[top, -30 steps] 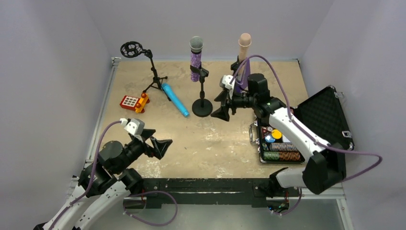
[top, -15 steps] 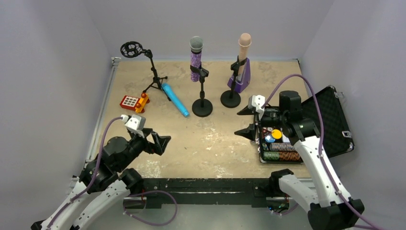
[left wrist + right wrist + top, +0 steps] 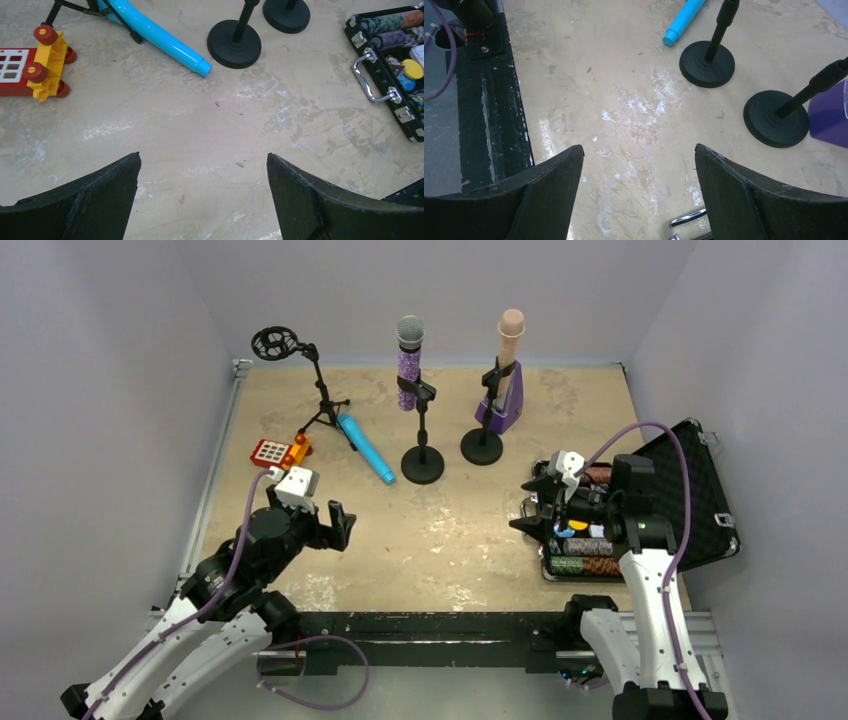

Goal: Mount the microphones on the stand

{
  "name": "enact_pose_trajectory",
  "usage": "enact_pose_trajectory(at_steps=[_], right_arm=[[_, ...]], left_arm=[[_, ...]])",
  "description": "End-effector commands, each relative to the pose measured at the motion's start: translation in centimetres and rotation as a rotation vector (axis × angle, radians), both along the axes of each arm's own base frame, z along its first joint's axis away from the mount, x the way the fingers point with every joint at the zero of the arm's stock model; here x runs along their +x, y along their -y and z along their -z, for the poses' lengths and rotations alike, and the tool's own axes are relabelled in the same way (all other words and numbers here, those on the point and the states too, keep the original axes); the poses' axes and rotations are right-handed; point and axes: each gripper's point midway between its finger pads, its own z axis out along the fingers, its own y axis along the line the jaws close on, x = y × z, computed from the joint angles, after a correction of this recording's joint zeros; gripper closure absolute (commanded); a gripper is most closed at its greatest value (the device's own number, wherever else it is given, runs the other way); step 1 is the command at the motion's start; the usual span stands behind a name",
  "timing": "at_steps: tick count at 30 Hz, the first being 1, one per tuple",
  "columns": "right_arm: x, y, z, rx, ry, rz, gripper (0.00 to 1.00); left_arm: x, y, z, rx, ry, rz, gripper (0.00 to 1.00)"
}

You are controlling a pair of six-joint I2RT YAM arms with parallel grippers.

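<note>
Next, my left gripper moves outward past the toy and closes on the stand's upright pole (image 3: 320,377), since a leg of the tripod stand crosses the blue microphone.
The glittery purple microphone (image 3: 409,361) stands upright in the clip of a round-base stand (image 3: 422,464). The pale pink microphone (image 3: 510,338) stands upright in a second round-base stand (image 3: 481,447). The sky-blue microphone (image 3: 365,448) lies on the table beside a tripod stand (image 3: 322,390) whose ring holder (image 3: 273,342) is empty; it also shows in the left wrist view (image 3: 155,37) and the right wrist view (image 3: 684,20). My left gripper (image 3: 340,525) (image 3: 202,165) is open and empty, near and to the left of the blue microphone. My right gripper (image 3: 528,505) (image 3: 639,155) is open and empty at the case's left edge.
A purple pyramid metronome (image 3: 503,410) stands behind the pink microphone's stand. A red and yellow toy (image 3: 280,452) lies left of the tripod. An open black case (image 3: 690,490) with poker chips sits at the right, its handle in the right wrist view (image 3: 686,220). Walls enclose the table.
My right arm has drawn back from the pink microphone's stand to the case at the near right. My left gripper has swung forward and turned toward the blue microphone.
</note>
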Motion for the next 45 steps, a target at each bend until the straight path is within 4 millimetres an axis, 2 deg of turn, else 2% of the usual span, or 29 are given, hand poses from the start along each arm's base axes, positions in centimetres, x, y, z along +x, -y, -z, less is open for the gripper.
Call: enact_pose_trajectory(at_steps=[1,8,11,13,17,21,23,26,29,34,38,45], right_arm=[[-0.3,-0.2,-0.9,0.02,0.044,-0.017,0.15],[-0.5,-0.1,-1.4,0.023,0.058,-0.006,0.15],[-0.7,-0.2,-1.7,0.031,0.062,-0.008,0.15],[-0.7,-0.1,-1.8,0.028,0.065,-0.001,0.15],[-0.5,0.1,-1.9,0.021,0.068,0.013,0.15],[-0.6,0.1,-2.1,0.023,0.074,0.014,0.15],[-0.6,0.1,-2.3,0.023,0.078,0.014,0.15],[-0.6,0.1,-2.3,0.023,0.081,0.013,0.15],[-0.7,0.0,-2.4,0.026,0.082,0.008,0.15],[-0.8,0.0,-2.4,0.024,0.085,0.007,0.15],[-0.7,0.0,-2.3,0.022,0.081,0.005,0.15],[-0.4,0.3,-2.0,0.02,0.068,0.013,0.14]], left_arm=[[1.7,-1.4,-2.0,0.04,0.076,-0.089,0.0],[4.7,-0.9,-3.1,-0.045,0.07,-0.096,0.0],[6.2,-1.3,-3.7,-0.086,0.06,-0.117,0.0],[7.1,-2.3,-4.4,-0.097,0.058,-0.16,0.01],[8.9,-5.7,-7.8,-0.118,0.09,-0.276,0.01],[11.0,-7.4,-12.2,-0.163,0.118,-0.32,0.01],[12.5,-7.5,-13.3,-0.162,0.13,-0.315,0.01],[15.4,-5.7,-14.1,-0.164,0.173,-0.196,0.01],[18.8,-4.8,-13.9,-0.099,0.229,-0.102,0.02],[23.9,-5.4,-12.7,0.025,0.329,-0.085,0.06],[27.3,-5.1,-10.5,0.059,0.392,-0.057,0.14],[32.2,-6.4,-5.9,0.108,0.381,-0.131,0.23]])
